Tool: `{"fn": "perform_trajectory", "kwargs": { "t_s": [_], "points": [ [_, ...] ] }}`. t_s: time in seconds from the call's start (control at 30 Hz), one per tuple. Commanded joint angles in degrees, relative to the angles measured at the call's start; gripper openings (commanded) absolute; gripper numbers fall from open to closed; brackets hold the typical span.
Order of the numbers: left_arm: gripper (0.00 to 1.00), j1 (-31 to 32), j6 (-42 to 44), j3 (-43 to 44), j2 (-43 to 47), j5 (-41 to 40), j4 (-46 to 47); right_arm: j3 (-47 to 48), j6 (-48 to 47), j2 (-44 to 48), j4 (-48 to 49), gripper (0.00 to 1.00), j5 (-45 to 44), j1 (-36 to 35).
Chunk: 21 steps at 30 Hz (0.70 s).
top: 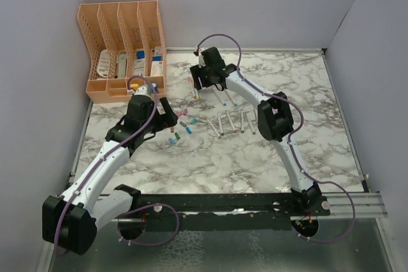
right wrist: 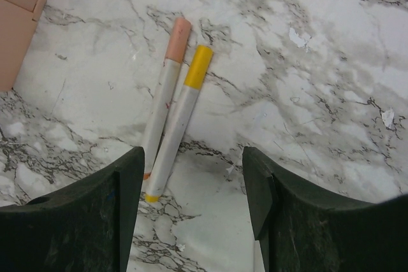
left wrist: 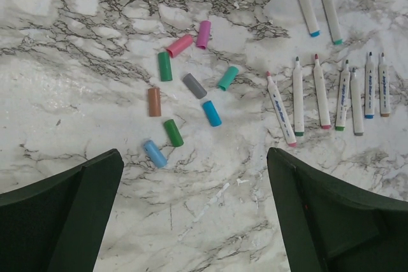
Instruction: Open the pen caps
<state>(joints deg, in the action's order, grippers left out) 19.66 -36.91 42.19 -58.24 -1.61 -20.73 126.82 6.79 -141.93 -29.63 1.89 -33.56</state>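
Observation:
My right gripper moves down and eases toward the paired pens next, onto the yellow-capped pen's white body, since this lies nearer one finger than the other.
Several loose pen caps (left wrist: 194, 85) in pink, green, grey, teal, brown and blue lie scattered on the marble table; in the top view the pen caps (top: 182, 125) sit just right of my left gripper (top: 167, 116). The left gripper (left wrist: 194, 211) hangs open over bare marble just short of them, holding nothing. Two capped pens lie side by side, one with a peach cap (right wrist: 178, 39), one with a yellow cap (right wrist: 198, 67). My right gripper (right wrist: 194, 202) stands open over their lower ends, which lie beside its left finger (right wrist: 95, 221).
A row of uncapped white pens (left wrist: 320, 90) lies right of the caps, with two more pens (left wrist: 305, 1) farther back. An orange desk organizer (top: 124, 49) stands at the back left and shows at the corner of the right wrist view (right wrist: 19, 11). Grey walls enclose the table.

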Motion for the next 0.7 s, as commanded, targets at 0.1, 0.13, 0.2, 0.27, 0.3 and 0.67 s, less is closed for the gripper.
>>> {"fn": "perform_trajectory", "kwargs": {
  "t_s": [0.1,0.13,0.2,0.27,0.3,0.67],
  "points": [
    [0.99,-0.59,0.46,1.49,3.12,-1.54,-3.48,3.48,0.72,-3.65,0.43,0.62,-1.99,-1.14],
    [0.99,-0.67,0.43,1.53,3.26,-1.52,-3.61,3.49,0.73,-3.73,0.59,0.62,-2.31,-1.23],
    [0.99,-0.72,0.36,1.34,3.60,-1.50,-3.66,3.51,1.01,-3.93,0.79,0.61,-2.73,-1.24],
    [0.99,-0.72,0.28,1.23,3.91,-1.40,-3.66,3.49,1.05,-4.05,0.96,0.60,-3.14,-1.24],
    [0.99,-0.78,0.30,1.22,3.99,-1.43,-3.66,3.51,1.10,-4.11,1.04,0.60,-3.28,-1.24],
    [0.99,-1.12,0.51,0.79,3.82,-1.62,-3.65,4.20,0.94,-5.05,0.77,0.59,-2.79,-1.41]
  ]
}}
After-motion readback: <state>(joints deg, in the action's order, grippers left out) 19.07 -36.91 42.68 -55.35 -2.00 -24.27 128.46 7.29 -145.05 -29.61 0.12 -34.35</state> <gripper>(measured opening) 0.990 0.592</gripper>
